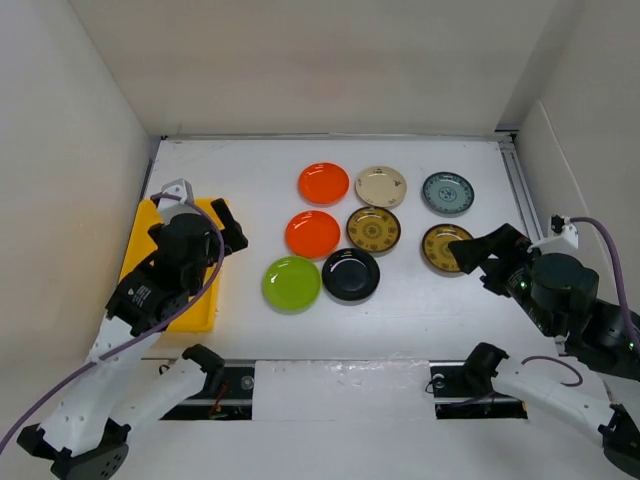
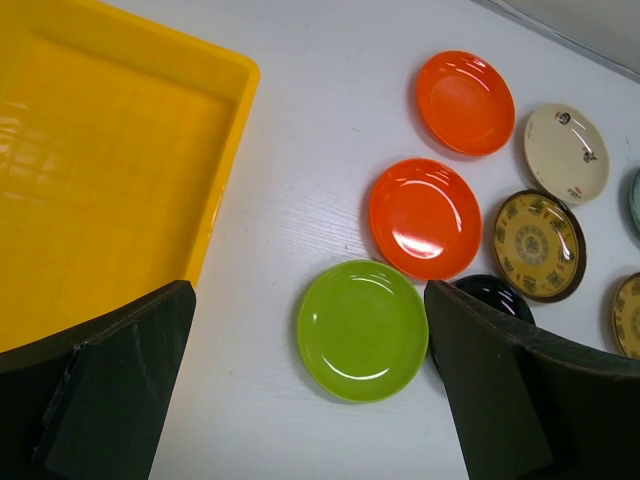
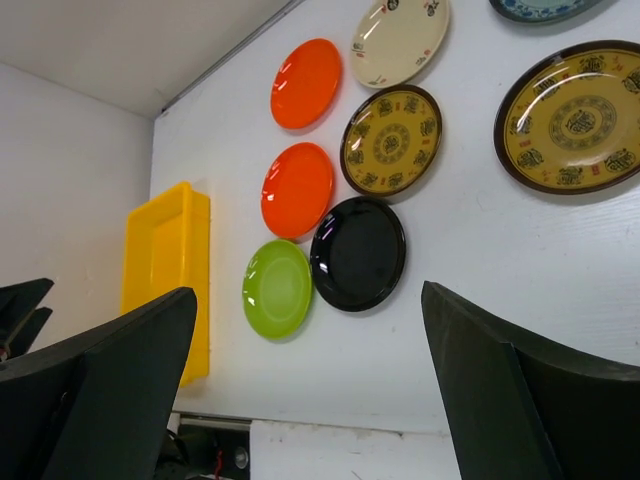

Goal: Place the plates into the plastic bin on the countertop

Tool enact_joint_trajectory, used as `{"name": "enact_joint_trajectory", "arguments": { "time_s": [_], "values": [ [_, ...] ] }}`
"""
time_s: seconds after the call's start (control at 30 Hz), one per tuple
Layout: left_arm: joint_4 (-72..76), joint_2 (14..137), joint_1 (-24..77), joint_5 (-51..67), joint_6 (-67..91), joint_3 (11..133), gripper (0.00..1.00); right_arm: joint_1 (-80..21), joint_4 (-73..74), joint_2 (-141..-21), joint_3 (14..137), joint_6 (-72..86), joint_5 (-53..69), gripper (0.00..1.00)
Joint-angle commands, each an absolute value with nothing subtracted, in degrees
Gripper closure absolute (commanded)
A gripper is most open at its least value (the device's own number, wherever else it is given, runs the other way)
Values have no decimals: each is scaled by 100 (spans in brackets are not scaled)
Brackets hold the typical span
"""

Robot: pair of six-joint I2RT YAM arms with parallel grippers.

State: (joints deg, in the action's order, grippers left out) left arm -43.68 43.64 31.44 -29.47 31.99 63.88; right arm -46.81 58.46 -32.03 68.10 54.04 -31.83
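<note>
I should next lower my left gripper back toward the lime green plate, onto its rim facing the bin [image 2: 304, 322]; empty countertop leaves a finger room outside.
Several plates lie in a cluster on the white countertop [image 1: 250, 170]: two orange [image 1: 323, 183] [image 1: 313, 234], cream [image 1: 381, 186], teal-grey [image 1: 447, 193], two brown-gold [image 1: 373, 229] [image 1: 440, 243], lime green [image 1: 291, 283], black [image 1: 351, 275]. The yellow plastic bin [image 1: 141, 228] sits at the left, largely under my left arm, and nothing shows in its visible part [image 2: 100, 170]. My left gripper [image 1: 232, 230] hovers open over the bin's right edge, the green plate [image 2: 362, 330] between its fingers in the wrist view. My right gripper [image 1: 478, 265] is open and empty beside the right brown-gold plate [image 3: 572, 118].
White walls close in the left, back and right. A metal rail [image 1: 520, 185] runs along the right wall. The arm bases and a slot with cables [image 1: 220, 385] line the near edge.
</note>
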Motion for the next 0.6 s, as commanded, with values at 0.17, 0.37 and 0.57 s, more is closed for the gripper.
{"name": "enact_joint_trajectory", "arguments": {
  "time_s": [0.17,0.37,0.57],
  "values": [
    [-3561,5061,3146,-1251,3551,5899,0,-4685,5222,-3076,6663,5169,-2849,0],
    [-2628,5238,3217,-501,4523,4862,0,-4685,4791,-2953,6346,5168,-2470,0],
    [-2338,4975,3217,-439,5501,3780,0,-4685,4395,-2900,6179,5115,-1995,0]
  ]
}}
